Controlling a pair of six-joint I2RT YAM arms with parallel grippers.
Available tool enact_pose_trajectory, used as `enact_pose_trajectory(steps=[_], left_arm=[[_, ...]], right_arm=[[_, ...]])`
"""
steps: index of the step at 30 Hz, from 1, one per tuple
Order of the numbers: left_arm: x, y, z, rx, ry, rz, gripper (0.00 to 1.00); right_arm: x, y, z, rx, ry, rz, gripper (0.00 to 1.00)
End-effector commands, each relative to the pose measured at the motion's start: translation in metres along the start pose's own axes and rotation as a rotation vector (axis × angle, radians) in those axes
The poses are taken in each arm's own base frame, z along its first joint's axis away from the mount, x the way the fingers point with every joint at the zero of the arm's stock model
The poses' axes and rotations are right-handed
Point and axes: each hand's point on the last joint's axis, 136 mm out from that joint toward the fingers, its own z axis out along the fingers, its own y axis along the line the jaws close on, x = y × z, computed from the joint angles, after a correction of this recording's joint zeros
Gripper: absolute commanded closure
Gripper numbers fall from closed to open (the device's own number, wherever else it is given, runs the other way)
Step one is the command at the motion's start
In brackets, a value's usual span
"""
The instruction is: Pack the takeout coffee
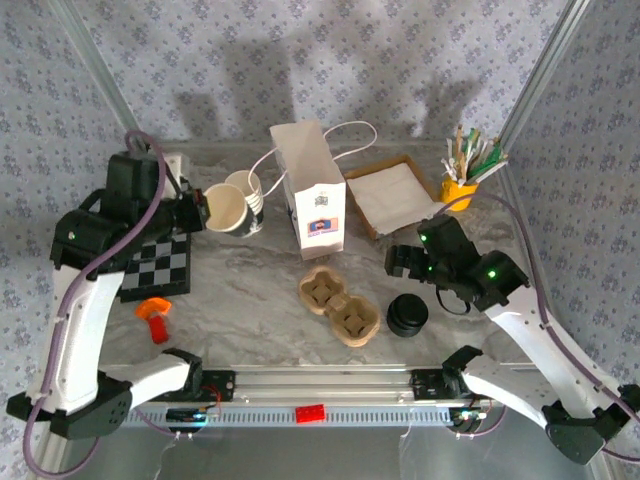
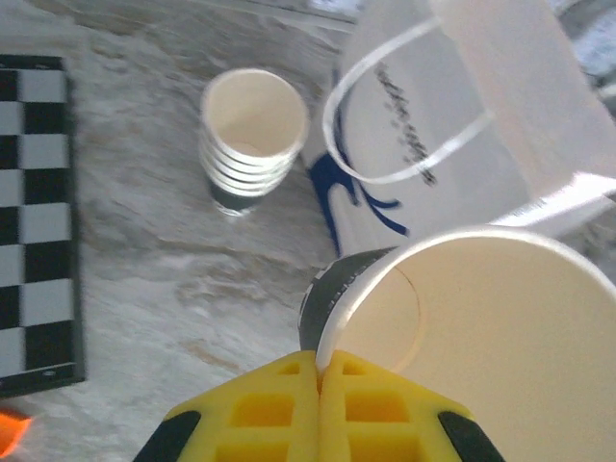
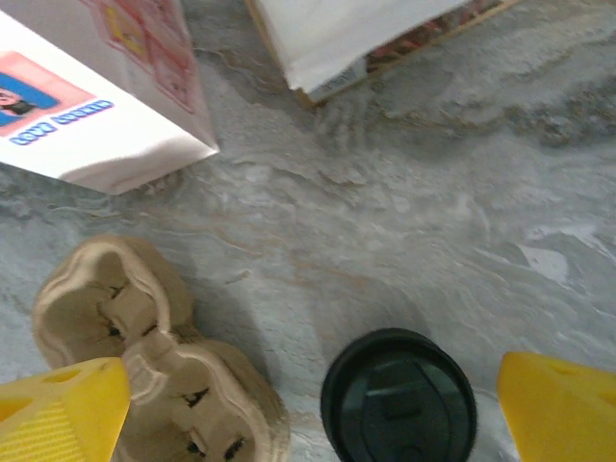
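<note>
My left gripper carries the cup across past the bag to the bare tabletop to the right of it next, between napkins and lids, lowers it and releases the cup's rim.
The takeout coffee is out of view. My left gripper point(image 1: 200, 209) point(image 2: 320, 371) is shut on the rim of a lidless cream cup point(image 1: 226, 208) point(image 2: 500, 337), holding it tilted above the table next to the stack of cream cups point(image 1: 249, 188) point(image 2: 252, 135). The brown pulp two-cup tray point(image 1: 338, 305) point(image 3: 144, 366) lies with both wells bare at the table's middle. A low stack of black lids point(image 1: 407, 314) point(image 3: 397, 399) stands just right of it. My right gripper point(image 1: 402, 262) point(image 3: 310, 409) hangs open above the lids and the tray's edge, its yellow fingers point(image 3: 63, 404) wide apart.
A white paper bag point(image 1: 315, 195) point(image 2: 452, 125) stands upright behind the tray. A shallow box of napkins point(image 1: 395, 195) and a yellow cup of stirrers point(image 1: 465, 165) are at the back right. A checkerboard point(image 1: 155, 265) and an orange object point(image 1: 155, 318) lie at the left.
</note>
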Motion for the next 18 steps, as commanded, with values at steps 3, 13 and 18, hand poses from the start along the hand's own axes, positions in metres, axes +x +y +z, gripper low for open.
enact_pose_trajectory(steps=[3,13,18], left_arm=[[0.017,-0.054,0.012,0.139,0.031,0.01,1.0],[0.049,-0.186,0.066,0.326,0.108,0.164,1.0],[0.065,-0.231,0.121,0.321,0.154,0.223,1.0]], right_arm=[[0.014,-0.03,-0.012,0.046,0.036,0.081,0.0],[0.016,-0.067,-0.006,0.071,0.048,0.274,0.0],[0.014,-0.082,0.009,0.033,0.057,0.401,0.0]])
